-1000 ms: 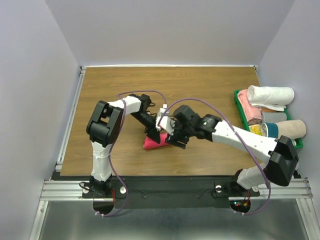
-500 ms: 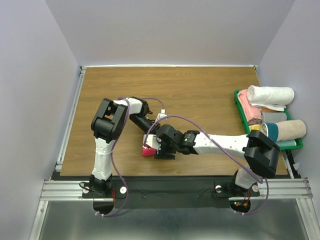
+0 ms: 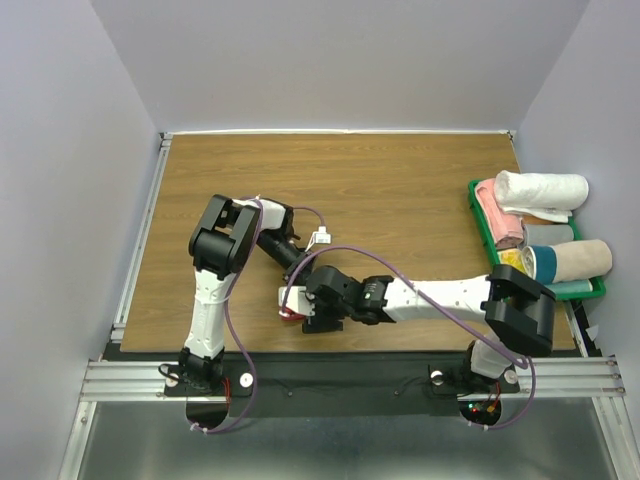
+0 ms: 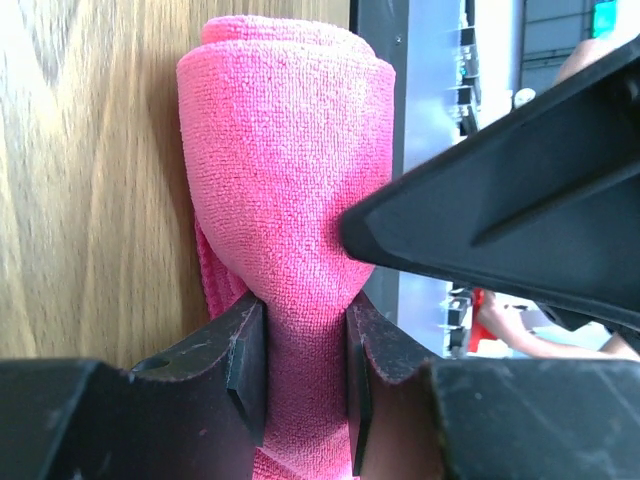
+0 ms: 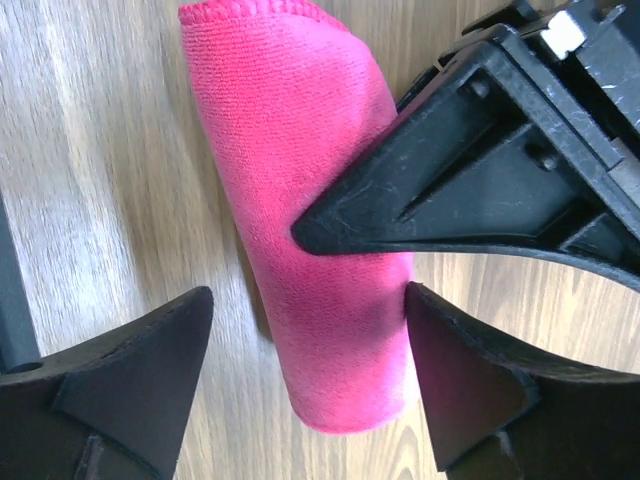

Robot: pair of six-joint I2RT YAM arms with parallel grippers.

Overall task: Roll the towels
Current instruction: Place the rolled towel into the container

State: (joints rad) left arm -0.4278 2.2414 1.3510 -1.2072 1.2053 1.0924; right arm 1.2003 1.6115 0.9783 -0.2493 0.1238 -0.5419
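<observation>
My right gripper lowers a little and closes around the loose end of the pink roll (image 5: 345,355) next, since the cloth lies below it, between its open fingers.
The bright pink towel (image 4: 290,170) is rolled into a tight cylinder lying on the wooden table. My left gripper (image 4: 303,385) is shut on one end of the roll, pinching it narrow. My right gripper (image 5: 310,350) is open and straddles the other end of the roll (image 5: 300,160); its right finger (image 5: 470,390) touches the cloth and its left finger stands apart. In the top view only a sliver of the towel (image 3: 289,313) shows under the right gripper (image 3: 312,312), near the table's front edge, with the left gripper (image 3: 294,272) just behind it. No white tag shows.
A green tray (image 3: 473,205) at the table's right edge holds several rolled towels, among them a white one (image 3: 540,188) and a beige one (image 3: 580,258). The metal rail (image 3: 340,375) runs just beyond the front edge.
Both grippers and the towel have moved left and toward the front edge. The right arm has stretched lower across the table, and less of the towel shows from above.
</observation>
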